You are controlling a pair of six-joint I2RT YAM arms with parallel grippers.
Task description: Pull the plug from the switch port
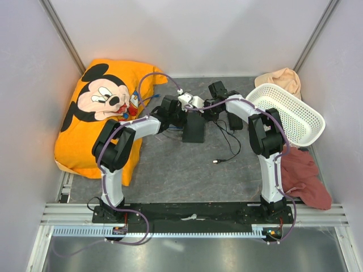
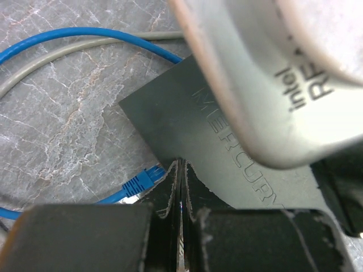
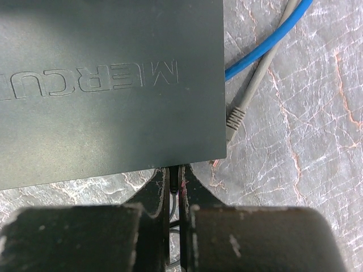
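I need to pull my right gripper away next, toward the red cloth [image 1: 298, 167] to its right in the top view, and release, because the plug is at the edge of the box.
The flat black box [image 1: 193, 129] marked MERCURY [image 3: 102, 85] lies mid-table. Its switch port is hidden under the box's near edge in the right wrist view. My right gripper [image 3: 174, 173] is shut on a thin black plug [image 3: 174, 182] that sits right at that edge, near the box's far corner. In the top view this gripper [image 1: 205, 107] reaches in from the right. My left gripper [image 2: 181, 170] is shut with its pads together and nothing between them. Its tips rest at the edge of the box [image 2: 187, 119], and it comes in from the left [image 1: 172, 110].
A blue plug [image 2: 138, 182] sits in the box beside my left fingers, and a loose grey plug [image 3: 235, 117] and blue cable [image 3: 266, 42] lie past the box. A power brick [image 1: 234, 120] sits right of the box. Pillow [image 1: 102, 107] on the left, white basket [image 1: 309, 113] and red cloth [image 1: 303, 173] on the right.
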